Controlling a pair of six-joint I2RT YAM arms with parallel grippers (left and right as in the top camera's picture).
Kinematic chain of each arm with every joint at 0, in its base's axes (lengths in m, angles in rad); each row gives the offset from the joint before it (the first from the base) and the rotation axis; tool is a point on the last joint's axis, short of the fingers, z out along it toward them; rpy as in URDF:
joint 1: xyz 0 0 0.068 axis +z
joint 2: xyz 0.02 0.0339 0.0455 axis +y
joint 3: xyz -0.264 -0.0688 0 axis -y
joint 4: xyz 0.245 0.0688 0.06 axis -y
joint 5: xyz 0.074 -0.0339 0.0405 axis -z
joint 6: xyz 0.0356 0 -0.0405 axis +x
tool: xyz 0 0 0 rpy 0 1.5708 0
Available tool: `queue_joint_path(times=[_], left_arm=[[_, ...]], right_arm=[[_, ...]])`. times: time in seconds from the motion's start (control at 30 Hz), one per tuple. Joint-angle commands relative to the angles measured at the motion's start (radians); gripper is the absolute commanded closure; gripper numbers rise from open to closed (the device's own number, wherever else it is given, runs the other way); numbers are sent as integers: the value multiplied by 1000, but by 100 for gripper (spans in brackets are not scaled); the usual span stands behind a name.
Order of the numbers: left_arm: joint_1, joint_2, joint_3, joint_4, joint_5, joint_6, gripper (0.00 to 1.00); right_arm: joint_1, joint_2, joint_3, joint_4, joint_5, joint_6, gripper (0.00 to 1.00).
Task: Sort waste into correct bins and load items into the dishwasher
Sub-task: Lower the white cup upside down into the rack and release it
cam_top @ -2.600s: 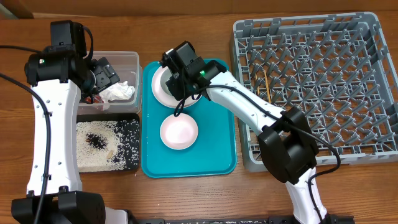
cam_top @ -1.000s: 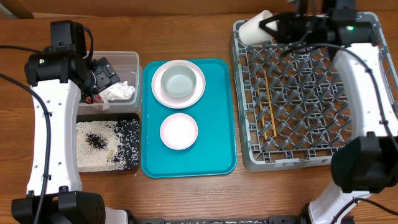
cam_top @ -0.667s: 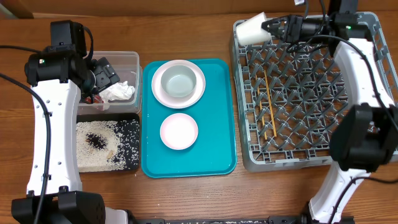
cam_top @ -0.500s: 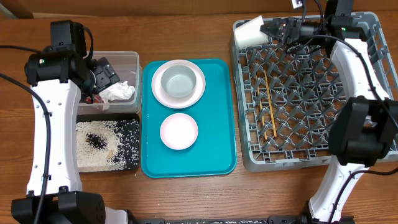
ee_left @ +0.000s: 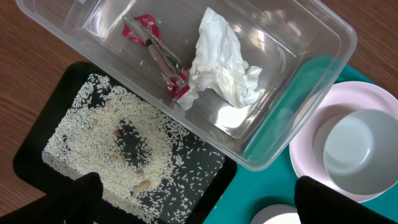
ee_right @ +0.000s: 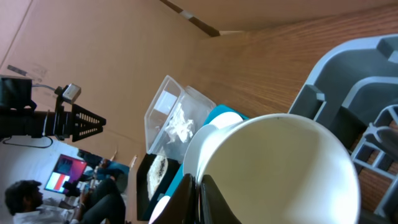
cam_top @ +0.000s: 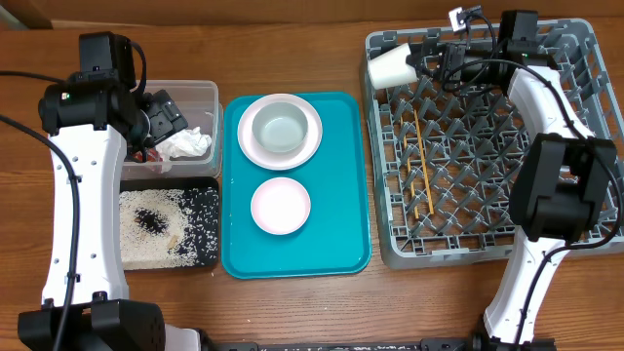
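Note:
The cup is still sideways, so the right gripper will next tilt and lower to let go of it with its opening down in the rack's far corner (cam_top: 393, 90) below the gripper's fingers.
My right gripper (cam_top: 426, 64) is shut on the rim of the small white cup (cam_top: 392, 66), holding it on its side over the far left corner of the grey dish rack (cam_top: 575, 229); the cup shows large in the lower part of the right wrist view (ee_right: 292, 168), right of the middle. Chopsticks (cam_top: 422, 161) lie in the rack. A bowl (cam_top: 280, 128) sits on the pale pink plate (cam_top: 255, 148), and a second bowl (cam_top: 281, 207) sits nearer, both on the teal tray (cam_top: 346, 244). My left gripper (ee_left: 193, 205) is open above the clear tub (ee_left: 323, 37), which holds the napkin (ee_left: 224, 68) and the red wrapper (ee_left: 158, 59). Rice (ee_left: 93, 143) lies in the black tray (ee_left: 43, 134).
The teal tray lies between the bins and the rack. The wooden table (cam_top: 292, 39) shows around them. In the right wrist view a cardboard wall (ee_right: 93, 43) and a person at a screen (ee_right: 37, 199) show beyond the table.
My right gripper took the cup from the teal tray, carried it to the rack's far side, then moved it left and lower toward the rack's far left corner. The left arm has not moved.

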Motion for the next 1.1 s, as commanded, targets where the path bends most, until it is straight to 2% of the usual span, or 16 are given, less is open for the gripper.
queue_joint_path(times=[0.0, 0.17, 0.53, 1.07], left_arm=[[3, 6, 14, 1, -6, 8, 0], [3, 6, 14, 1, -6, 8, 0], [3, 6, 14, 1, -6, 8, 0], [3, 6, 14, 1, -6, 8, 0]], right_arm=[[1, -1, 5, 19, -76, 0, 96], [21, -1, 5, 62, -117, 56, 96], [68, -1, 5, 61, -77, 59, 96], [77, -1, 5, 6, 98, 58, 96]])
